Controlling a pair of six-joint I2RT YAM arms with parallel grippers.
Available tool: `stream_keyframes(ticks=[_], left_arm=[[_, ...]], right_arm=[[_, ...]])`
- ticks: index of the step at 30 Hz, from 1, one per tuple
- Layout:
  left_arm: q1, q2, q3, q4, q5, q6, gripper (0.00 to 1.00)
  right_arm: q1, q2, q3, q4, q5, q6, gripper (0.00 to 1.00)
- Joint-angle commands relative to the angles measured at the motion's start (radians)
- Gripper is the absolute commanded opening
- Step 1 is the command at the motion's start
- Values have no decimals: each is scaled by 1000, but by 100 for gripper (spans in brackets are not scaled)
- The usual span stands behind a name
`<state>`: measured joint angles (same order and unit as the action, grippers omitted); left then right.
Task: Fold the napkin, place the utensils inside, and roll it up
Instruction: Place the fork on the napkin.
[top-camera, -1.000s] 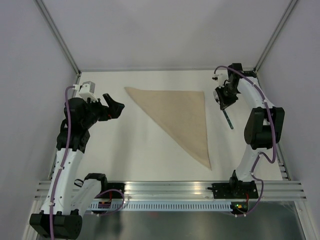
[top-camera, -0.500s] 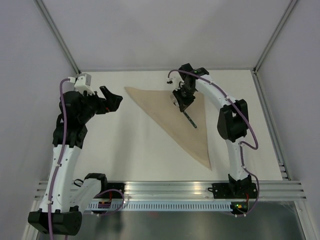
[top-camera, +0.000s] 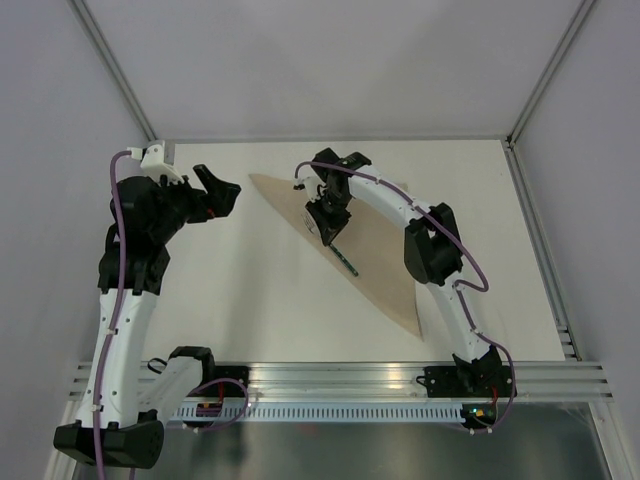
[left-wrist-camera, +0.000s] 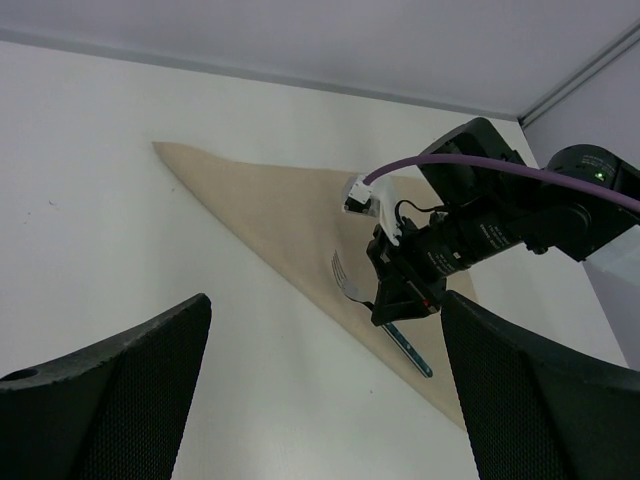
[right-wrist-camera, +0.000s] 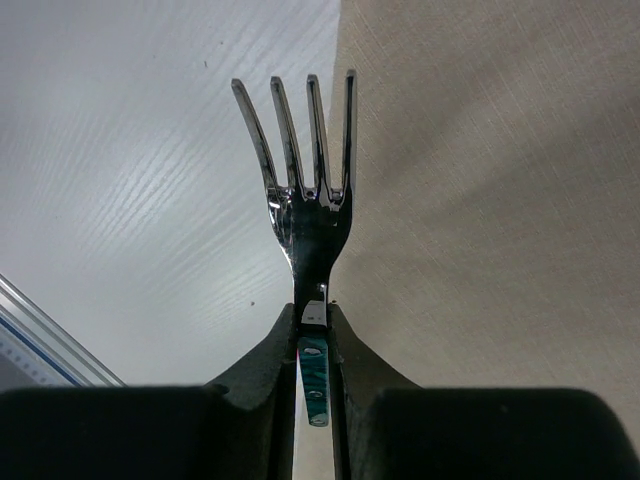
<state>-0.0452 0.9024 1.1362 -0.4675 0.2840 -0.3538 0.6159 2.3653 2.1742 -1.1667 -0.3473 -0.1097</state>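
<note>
The part of the napkin inside its long diagonal edge lies below the robot's right gripper, so the gripper will come down to it next and let go of the fork (top-camera: 346, 261).
The napkin (top-camera: 385, 255) (left-wrist-camera: 265, 210) lies folded into a beige triangle in the middle of the white table, also seen in the left wrist view. My right gripper (top-camera: 326, 218) is shut on the fork (top-camera: 346, 261) near the top of its dark green handle. It holds the fork over the napkin's long diagonal edge. The fork's silver tines (right-wrist-camera: 300, 130) point ahead of the right gripper (right-wrist-camera: 314, 335), half over bare table and half over the napkin (right-wrist-camera: 480, 200). My left gripper (top-camera: 216, 190) hangs open and empty to the left of the napkin's far-left corner.
The white tabletop (top-camera: 250, 300) is enclosed by grey walls on three sides. An aluminium rail (top-camera: 340, 375) carrying both arm bases runs along the near edge. The right arm's elbow (top-camera: 432, 250) reaches across above the napkin's right part.
My right arm has swung from the far right of the table leftward to over the napkin's diagonal edge, carrying the fork. The left gripper shifted slightly left and back, staying open.
</note>
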Motion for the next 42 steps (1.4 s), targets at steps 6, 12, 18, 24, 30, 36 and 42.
stream_keyframes(ticks=[6, 12, 18, 24, 30, 36, 42], left_arm=[[5, 3, 43, -22, -14, -45, 100], [5, 6, 42, -26, -17, -39, 100], [5, 10, 39, -29, -22, -30, 100], [5, 21, 34, -26, -22, -25, 100], [5, 16, 28, -30, -28, -14, 100], [5, 20, 19, -30, -29, -8, 100], [5, 26, 16, -28, -35, -1, 100]], right_arm=[[27, 58, 88, -18, 31, 77, 0], [25, 91, 121, -1, 67, 82, 0], [28, 112, 122, 4, 102, 68, 1], [33, 130, 136, 4, 134, 65, 0], [39, 155, 130, 10, 159, 64, 0], [39, 147, 133, 29, 165, 79, 1], [38, 147, 136, 35, 171, 87, 0]])
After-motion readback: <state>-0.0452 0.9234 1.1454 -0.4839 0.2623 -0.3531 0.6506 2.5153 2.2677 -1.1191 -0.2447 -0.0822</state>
